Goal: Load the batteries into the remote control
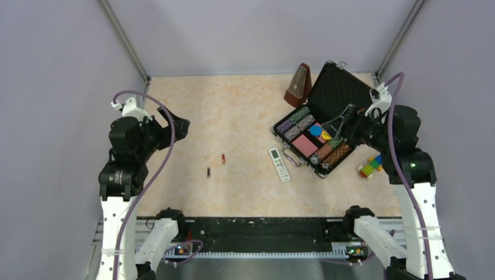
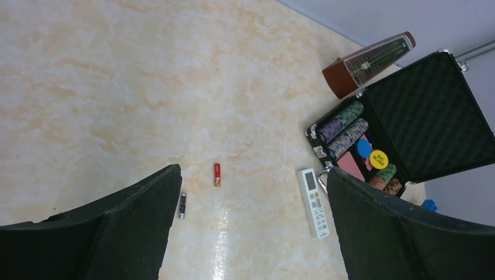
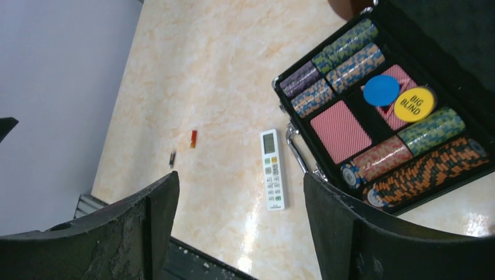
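My right gripper is high over the poker case and will next go down to the left in the top view, onto the remote's near button end (image 1: 283, 174) (image 3: 274, 189), clear of the poker case's handle.
The white remote control (image 1: 279, 164) lies face up on the table, buttons showing, just left of the poker case; it also shows in the left wrist view (image 2: 313, 202) and the right wrist view (image 3: 272, 169). The red battery (image 1: 223, 158) (image 2: 217, 174) (image 3: 193, 138) and the black battery (image 1: 208, 172) (image 2: 182, 205) (image 3: 172, 158) lie apart on the table to its left. My left gripper (image 1: 180, 127) is open and empty, raised at the left. My right gripper (image 1: 338, 125) is open and empty, raised over the case.
An open black case (image 1: 327, 125) with poker chips and cards stands at the right, its handle close to the remote. A brown metronome (image 1: 298, 85) stands behind it. Coloured toy blocks (image 1: 370, 166) lie at the far right. Walls enclose the table.
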{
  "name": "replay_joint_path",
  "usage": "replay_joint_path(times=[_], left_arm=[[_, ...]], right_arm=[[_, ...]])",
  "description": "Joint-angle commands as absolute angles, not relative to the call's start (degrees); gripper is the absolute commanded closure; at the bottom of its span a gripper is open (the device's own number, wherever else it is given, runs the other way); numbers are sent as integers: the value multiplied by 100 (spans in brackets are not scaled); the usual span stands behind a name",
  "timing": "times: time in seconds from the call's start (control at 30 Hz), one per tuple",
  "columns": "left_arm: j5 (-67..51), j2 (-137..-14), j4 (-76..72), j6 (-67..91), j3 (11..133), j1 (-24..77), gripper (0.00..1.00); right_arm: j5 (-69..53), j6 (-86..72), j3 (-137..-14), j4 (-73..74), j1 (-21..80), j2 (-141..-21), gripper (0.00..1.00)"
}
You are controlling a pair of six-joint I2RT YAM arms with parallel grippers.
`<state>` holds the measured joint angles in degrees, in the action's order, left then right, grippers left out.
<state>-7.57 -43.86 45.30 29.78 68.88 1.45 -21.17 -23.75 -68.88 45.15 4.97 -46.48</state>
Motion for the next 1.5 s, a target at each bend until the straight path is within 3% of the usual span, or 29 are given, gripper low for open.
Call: replay_joint_path(times=[0.0, 0.4, 0.83, 1.47], left_arm=[[-513, -4543, 4614, 3074, 7069, 125, 1], [420, -3750, 3977, 2897, 6325, 124, 3], [440, -3241, 2954, 3391, 5100, 130, 3], [186, -3688, 2506, 3621, 4471, 128, 5]], right_arm=[[-2484, -2573, -6624, 4132, 475, -4632, 24], [-2327, -2953, -5535, 3442, 862, -4623, 27], [1154, -3267, -4924, 2958, 4271, -6097, 20], [1171, -2956, -4512, 1780, 4919, -8337, 27]])
